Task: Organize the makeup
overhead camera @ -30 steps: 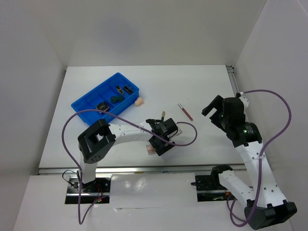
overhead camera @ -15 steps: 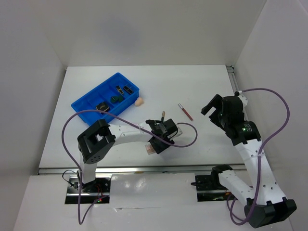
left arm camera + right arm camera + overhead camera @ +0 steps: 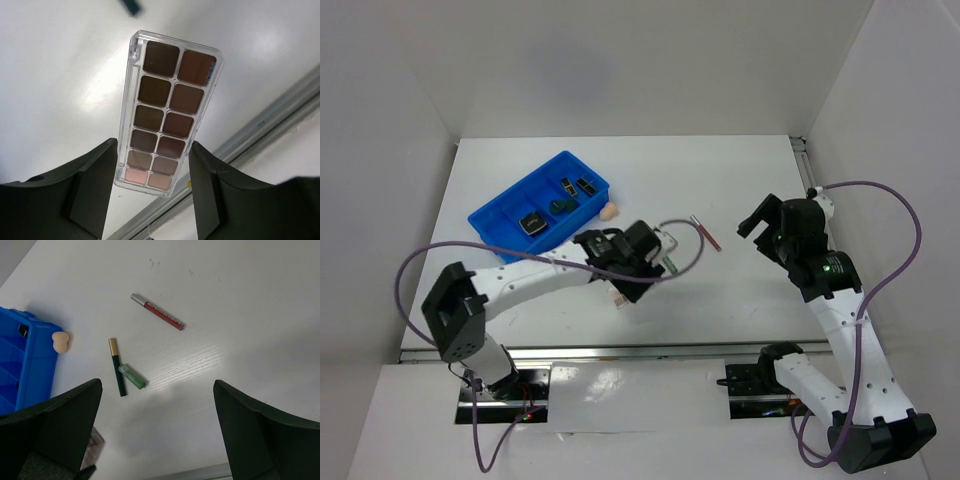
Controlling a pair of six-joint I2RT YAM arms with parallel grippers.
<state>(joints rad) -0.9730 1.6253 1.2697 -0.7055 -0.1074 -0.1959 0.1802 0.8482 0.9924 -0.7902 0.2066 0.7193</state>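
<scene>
I will raise my left gripper, move it to the left in the top view, lower the palette [image 3: 619, 298] into the end compartment by the square compact and let go, because that compartment is empty.
My left gripper [image 3: 153, 172] [image 3: 624, 284] is shut on the near end of the brown-pink eyeshadow palette [image 3: 167, 107] [image 3: 619, 298], fingers on both long sides, near the table's front middle. My right gripper [image 3: 157, 430] [image 3: 760, 226] is open and empty, above the table's right side. Below it lie a red pencil [image 3: 157, 311] [image 3: 705, 232], a dark pencil with a gold end [image 3: 116, 367] and a short green tube [image 3: 132, 376]. The beige sponge [image 3: 61, 341] [image 3: 609, 210] lies against the blue tray [image 3: 495, 212]. The tray holds a square compact [image 3: 532, 222], a dark round compact [image 3: 561, 205] and lipstick tubes [image 3: 578, 185].
The table's metal front rail [image 3: 260, 132] runs in front of the palette. White walls stand at the back and both sides. The left arm's purple cable [image 3: 675, 250] loops over the pencil and green tube.
The left gripper and the palette have shifted up and to the left, away from the front edge, and the left arm has stretched out. The right arm has barely moved.
</scene>
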